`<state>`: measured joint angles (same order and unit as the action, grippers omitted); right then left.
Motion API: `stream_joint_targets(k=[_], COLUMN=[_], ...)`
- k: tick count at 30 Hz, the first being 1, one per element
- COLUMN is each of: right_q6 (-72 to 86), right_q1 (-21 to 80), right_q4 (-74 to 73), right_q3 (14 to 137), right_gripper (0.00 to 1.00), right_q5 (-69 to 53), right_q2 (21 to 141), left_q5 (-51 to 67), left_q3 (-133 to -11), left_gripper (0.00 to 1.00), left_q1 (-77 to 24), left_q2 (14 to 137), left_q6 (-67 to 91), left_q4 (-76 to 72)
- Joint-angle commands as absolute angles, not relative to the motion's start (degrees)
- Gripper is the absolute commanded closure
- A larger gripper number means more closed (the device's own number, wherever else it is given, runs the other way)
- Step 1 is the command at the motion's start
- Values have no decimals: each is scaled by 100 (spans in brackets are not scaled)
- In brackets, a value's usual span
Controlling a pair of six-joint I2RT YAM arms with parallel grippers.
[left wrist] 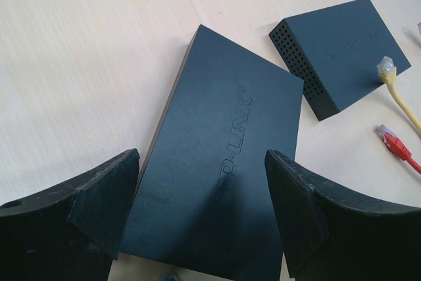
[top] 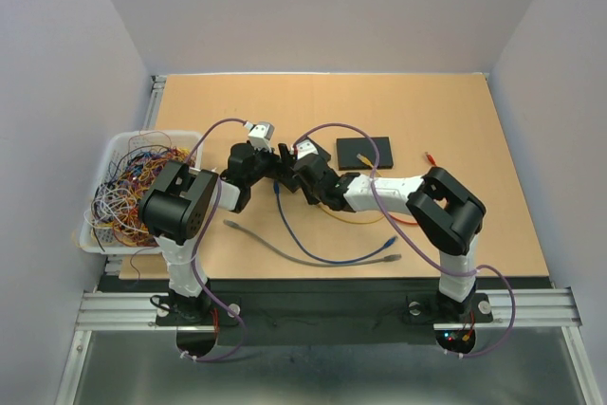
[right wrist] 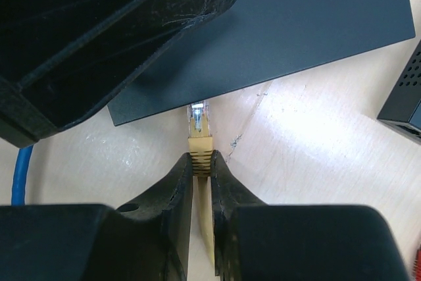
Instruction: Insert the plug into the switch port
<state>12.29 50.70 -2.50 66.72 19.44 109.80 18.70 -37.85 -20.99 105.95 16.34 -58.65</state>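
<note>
The switch's near edge (right wrist: 197,100) is just ahead of the robot's right gripper, at an angle to the yellow plug, so the gripper should next turn square to that edge, push in and release.
A dark TP-LINK switch (left wrist: 217,182) lies flat on the table, its side edge facing my right gripper (right wrist: 201,159). That gripper is shut on a yellow plug (right wrist: 199,129), whose clear tip is right at the switch's (right wrist: 276,37) near edge. No port shows. My left gripper (left wrist: 202,156) is open, its fingers (left wrist: 105,189) straddling the switch from above without touching it. In the top view both grippers meet mid-table, left (top: 270,160) and right (top: 296,170), hiding the switch.
A second black switch (top: 365,152) lies behind to the right, a loose yellow plug (left wrist: 386,67) resting on it and a red plug (left wrist: 388,139) beside it. Blue (top: 322,255) and grey (top: 275,248) cables lie in front. A white basket (top: 123,144) of wires stands at the left edge.
</note>
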Motion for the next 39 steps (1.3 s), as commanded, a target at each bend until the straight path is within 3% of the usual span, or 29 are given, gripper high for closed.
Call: stream_joint_targets(k=[1, 9, 20, 30, 39], right_q6=[1090, 809, 501, 79, 167], right_q1=[5098, 5098, 5098, 4993, 4492], right_q4=[623, 940, 1265, 1995, 2460], right_q3=[6926, 6882, 7128, 6890, 6838], right_gripper=[99, 99, 100, 99, 100], right_q5=[2074, 1960, 1951, 1582, 265], right_q2=[10960, 10749, 10942, 10802, 10819], left_q5=[2109, 1907, 2039, 2118, 2276], left_q3=[-3823, -3920, -4078, -4122, -4175], left_gripper=[12, 13, 29, 33, 33], left_q1=[-2223, -2364, -2531, -2610, -2689], left_q2=[10520, 10573, 10758, 10828, 10863], left_q6=[1600, 1415, 1327, 1187, 1064], left_q4=[-5766, -5528, -5300, -5247, -5229])
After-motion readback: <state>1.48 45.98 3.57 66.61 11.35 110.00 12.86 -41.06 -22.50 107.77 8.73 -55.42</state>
